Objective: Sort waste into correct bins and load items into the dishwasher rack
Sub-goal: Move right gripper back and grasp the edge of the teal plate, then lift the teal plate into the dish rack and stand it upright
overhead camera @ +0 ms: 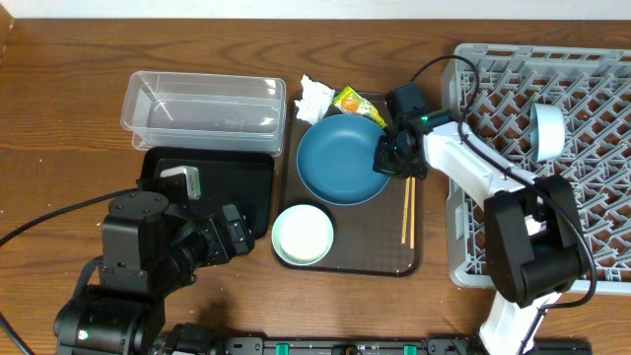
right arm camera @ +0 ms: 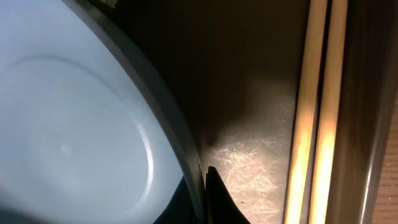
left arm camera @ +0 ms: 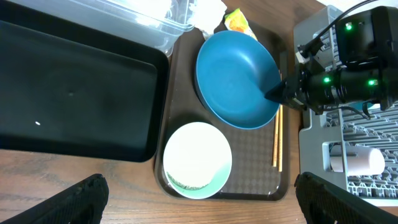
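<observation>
Next I will lift my right gripper, cross right in the overhead view to empty rack space beside the white-blue bowl, tilt the dark-blue bowl's rim upright, lower and release.
The large dark-blue bowl [overhead camera: 340, 158] [left arm camera: 239, 78] [right arm camera: 74, 106] sits tilted on the brown serving tray [overhead camera: 385, 258]. My right gripper [overhead camera: 386, 158] [left arm camera: 273, 94] [right arm camera: 202, 186] is shut on its right rim, one finger inside and one outside. The pale-green bowl [overhead camera: 303, 235] [left arm camera: 198, 160] and the wooden chopsticks [overhead camera: 407, 212] [left arm camera: 277, 140] [right arm camera: 317, 112] lie on the same tray. The tissue [overhead camera: 315, 97] and snack wrapper [overhead camera: 357, 104] [left arm camera: 236, 20] lie at its far edge. My left gripper [overhead camera: 237, 237] [left arm camera: 199, 199] is open and empty, near the pale-green bowl. The pink cup is in the grey rack.
The clear tub [overhead camera: 202, 104] stands at the back left, with the black tray [overhead camera: 212, 182] [left arm camera: 74, 93] in front of it. A white speck [left arm camera: 37, 122] lies in the black tray. The grey rack [overhead camera: 592, 99] [left arm camera: 311, 37] at the right holds a white-blue bowl [overhead camera: 547, 131] [left arm camera: 354, 160].
</observation>
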### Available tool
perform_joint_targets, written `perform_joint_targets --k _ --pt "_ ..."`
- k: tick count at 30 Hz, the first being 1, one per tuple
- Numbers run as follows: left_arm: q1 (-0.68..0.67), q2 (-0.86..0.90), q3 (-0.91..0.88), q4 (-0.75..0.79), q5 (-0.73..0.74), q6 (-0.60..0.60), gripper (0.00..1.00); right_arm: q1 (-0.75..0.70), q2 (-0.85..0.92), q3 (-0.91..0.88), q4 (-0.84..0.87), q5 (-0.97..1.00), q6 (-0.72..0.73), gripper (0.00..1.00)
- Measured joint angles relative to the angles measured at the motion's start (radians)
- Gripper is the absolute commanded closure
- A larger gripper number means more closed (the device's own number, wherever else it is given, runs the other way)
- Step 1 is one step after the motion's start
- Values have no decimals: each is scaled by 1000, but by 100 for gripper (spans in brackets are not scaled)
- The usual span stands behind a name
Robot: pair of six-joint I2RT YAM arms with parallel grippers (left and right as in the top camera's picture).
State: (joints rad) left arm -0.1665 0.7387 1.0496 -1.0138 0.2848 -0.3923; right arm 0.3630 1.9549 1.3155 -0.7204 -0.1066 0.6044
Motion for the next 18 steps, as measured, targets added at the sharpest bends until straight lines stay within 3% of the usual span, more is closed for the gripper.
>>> perform_joint_targets --k 5,10,14,18 --pt "0 0 0 0 0 0 2 -54 -80 -5 -35 17 2 99" --pt "0 0 0 0 0 0 2 -141 -330 -9 -90 142 -64 99" --pt "0 0 0 0 0 0 2 -164 -575 -8 -119 468 -106 99" --pt "0 0 0 0 0 0 2 -172 -713 -7 -119 903 -124 99"
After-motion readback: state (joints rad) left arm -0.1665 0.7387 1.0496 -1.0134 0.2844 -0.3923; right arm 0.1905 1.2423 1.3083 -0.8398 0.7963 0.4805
